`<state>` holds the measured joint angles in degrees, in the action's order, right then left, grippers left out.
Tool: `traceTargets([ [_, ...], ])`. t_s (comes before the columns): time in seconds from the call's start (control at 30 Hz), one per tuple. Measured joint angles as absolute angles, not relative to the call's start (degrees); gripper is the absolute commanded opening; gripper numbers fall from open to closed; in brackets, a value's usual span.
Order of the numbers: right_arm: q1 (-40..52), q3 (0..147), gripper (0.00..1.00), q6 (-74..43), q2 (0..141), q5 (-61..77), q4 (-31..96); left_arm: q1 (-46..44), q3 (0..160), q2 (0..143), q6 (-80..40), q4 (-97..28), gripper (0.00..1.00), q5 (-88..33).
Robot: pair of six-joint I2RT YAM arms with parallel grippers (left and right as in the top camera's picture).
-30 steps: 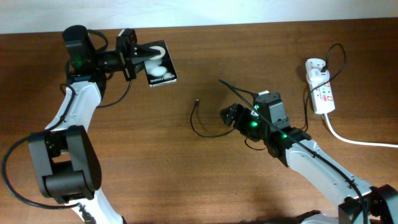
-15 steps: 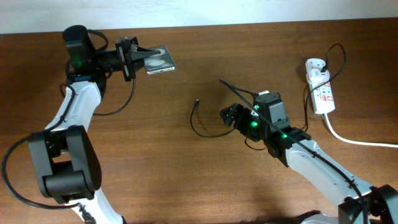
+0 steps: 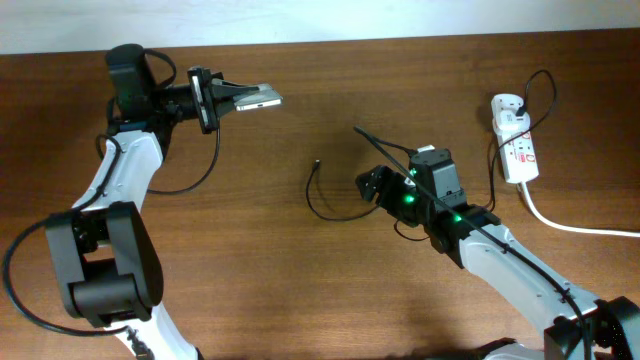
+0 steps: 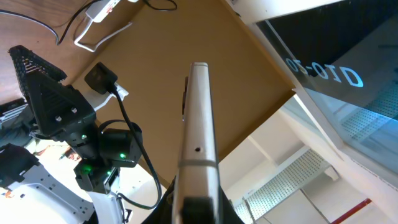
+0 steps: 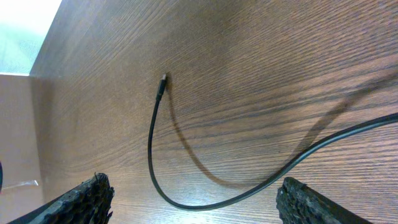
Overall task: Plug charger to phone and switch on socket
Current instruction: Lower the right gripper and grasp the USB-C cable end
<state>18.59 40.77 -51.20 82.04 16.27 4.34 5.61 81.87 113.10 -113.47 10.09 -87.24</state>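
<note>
I will move my right gripper to the left in the overhead view next and down onto the cable just behind its plug, because its plug end lies beyond my fingers.
My left gripper is shut on the phone and holds it above the table at the back left, turned edge-on so its face is hidden. In the left wrist view the phone shows as a thin silver edge rising from the jaws. The charger, a thin black cable, curves across the table's middle, its plug tip free. My right gripper is open just right of that curve. In the right wrist view the charger cable loops between the open fingers, its tip farther ahead. The socket lies at the back right.
A thick white cord runs from the socket toward the right edge. A thin black cable loops by the socket's plug adapter. The right arm stretches across the front right.
My left gripper has rolled the phone from face-up to edge-on, so its white blobs no longer show. The right arm and charger cable have not moved.
</note>
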Motion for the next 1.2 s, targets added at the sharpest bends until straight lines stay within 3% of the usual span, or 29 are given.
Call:
traceTargets([
  [0.5, 18.6, 40.8, 0.90, -47.9, 82.0, 15.8, 4.3, 5.6, 81.9, 113.1, -113.4, 10.1, 0.00, -84.3],
  [0.83, 18.6, 40.8, 0.89, -45.8, 82.0, 22.5, -0.4, 5.6, 81.9, 113.1, -80.4, 10.0, 0.00, -80.2],
  [0.97, 18.6, 40.8, 0.77, -45.6, 82.0, 23.9, -1.0, 5.6, 81.9, 113.1, -67.9, 10.0, 0.00, -80.3],
  [1.2, 18.6, 46.5, 0.71, -43.1, 83.4, 26.1, 7.3, 7.4, 81.9, 113.1, -56.3, 10.0, 0.00, -80.7],
])
